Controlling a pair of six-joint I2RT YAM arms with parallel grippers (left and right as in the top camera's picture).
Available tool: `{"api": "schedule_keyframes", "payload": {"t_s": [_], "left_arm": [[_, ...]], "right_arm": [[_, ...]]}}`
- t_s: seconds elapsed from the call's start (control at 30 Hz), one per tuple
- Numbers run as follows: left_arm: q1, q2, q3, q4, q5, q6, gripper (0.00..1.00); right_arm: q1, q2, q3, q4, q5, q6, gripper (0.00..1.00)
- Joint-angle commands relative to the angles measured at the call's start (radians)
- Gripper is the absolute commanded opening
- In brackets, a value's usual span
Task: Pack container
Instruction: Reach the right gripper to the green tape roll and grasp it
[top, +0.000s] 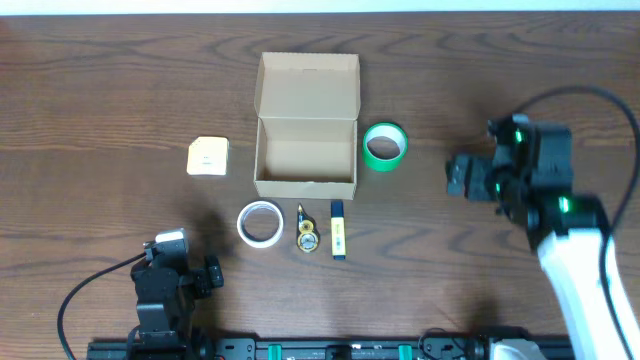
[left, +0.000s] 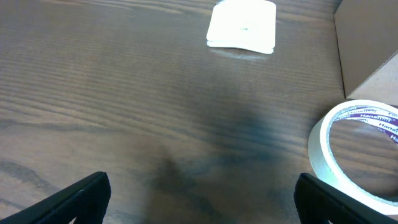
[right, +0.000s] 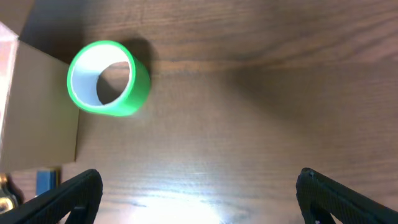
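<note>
My right gripper moves across and down onto the green tape roll's side away from the container (top: 305, 150) next, where the table is empty.
The tan cardboard container (top: 305, 150) stands open at the table's middle, its flap lid lying back; it looks empty. A green tape roll (top: 384, 145) stands just right of it and shows in the right wrist view (right: 107, 79). A white tape roll (top: 260, 222), a small gold object (top: 307, 236) and a blue-and-yellow marker (top: 339, 229) lie in front of the box. A yellow pad (top: 208, 156) lies to its left. My left gripper (left: 199, 198) is open and empty near the front left, by the white tape roll (left: 357, 149). My right gripper (right: 199, 196) is open and empty, right of the green roll.
The box's side wall shows at the right edge of the left wrist view (left: 367, 53) and at the left of the right wrist view (right: 40, 106). The pad also shows in the left wrist view (left: 242, 25). Cables trail from both arms.
</note>
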Motion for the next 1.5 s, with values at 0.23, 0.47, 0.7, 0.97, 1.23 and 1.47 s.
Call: {"api": "schedule_keyframes", "payload": {"t_s": [0.23,0.47,0.7,0.97,1.23,1.47], "left_arm": [[-0.004,-0.006,-0.011,-0.026,-0.002,-0.007,0.95],[-0.004,-0.006,-0.011,-0.026,-0.002,-0.007,0.95],[-0.004,-0.006,-0.011,-0.026,-0.002,-0.007,0.95],[-0.004,-0.006,-0.011,-0.026,-0.002,-0.007,0.95],[-0.004,-0.006,-0.011,-0.026,-0.002,-0.007,0.95],[-0.004,-0.006,-0.011,-0.026,-0.002,-0.007,0.95]], "right_arm": [[0.105,0.387,0.307,-0.005,-0.017,0.023,0.99],[0.169,0.48,0.315,0.153,-0.009,0.051,0.99],[0.175,0.615,0.315,0.176,0.003,0.164,0.94],[0.175,0.733,0.315,0.182,0.021,0.259,0.81],[0.175,0.763,0.315,0.18,0.017,0.267,0.37],[0.174,0.779,0.32,0.178,0.02,0.266,0.01]]}}
